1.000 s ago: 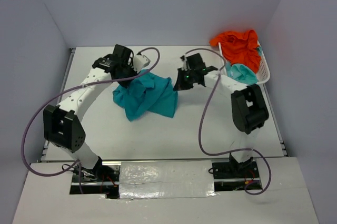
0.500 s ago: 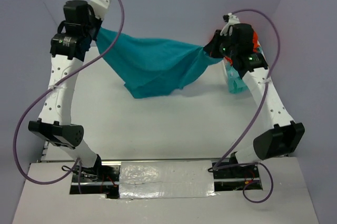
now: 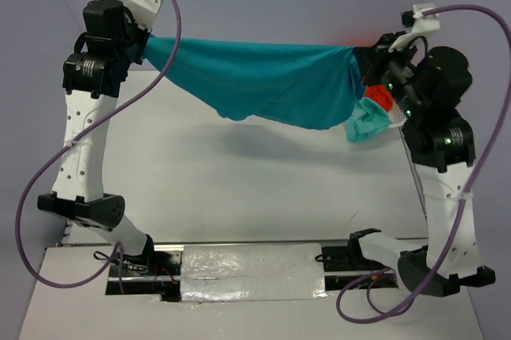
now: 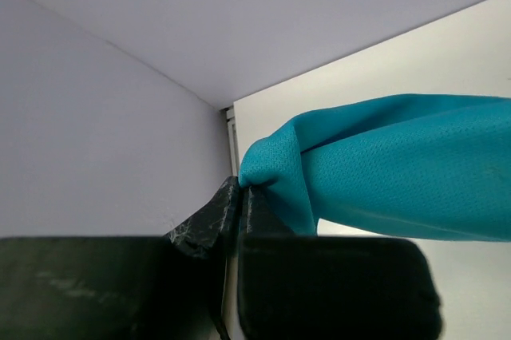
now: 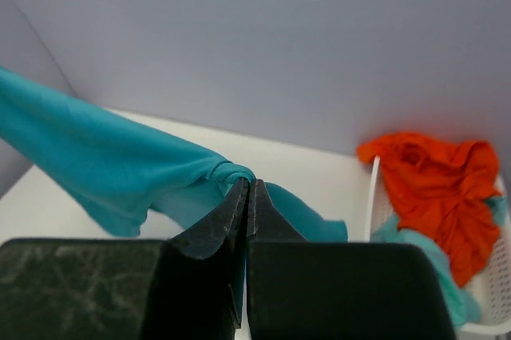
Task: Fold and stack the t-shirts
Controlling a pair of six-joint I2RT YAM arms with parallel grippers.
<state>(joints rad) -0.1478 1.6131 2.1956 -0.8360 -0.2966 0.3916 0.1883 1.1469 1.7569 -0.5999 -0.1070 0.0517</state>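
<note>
My left gripper holds its end of the t-shirt, which hangs above the white tabletop. I should next bring the gripper down and to the right in the top view and release that end there.
The teal blue t-shirt [image 3: 263,81] hangs stretched in the air between both raised arms, sagging in the middle above the table. My left gripper [image 3: 145,43] is shut on its left end; in the left wrist view the cloth [image 4: 375,172] bunches at the closed tips [image 4: 242,188]. My right gripper [image 3: 361,59] is shut on the right end, cloth [image 5: 104,164] pinched at its tips [image 5: 248,183]. The orange t-shirt [image 5: 435,184] and the mint-aqua t-shirt [image 5: 423,256] lie in the white mesh basket [image 5: 372,196], mostly hidden behind the right arm in the top view.
The white table [image 3: 239,188] lies under the hanging shirt, with its shadow across the middle. The basket stands at the table's far right corner by the wall. Purple cables loop from both arms. Grey walls close in on three sides.
Both arms have risen and spread apart, lifting the teal shirt off the table and pulling it from a crumpled heap into a wide hanging span.
</note>
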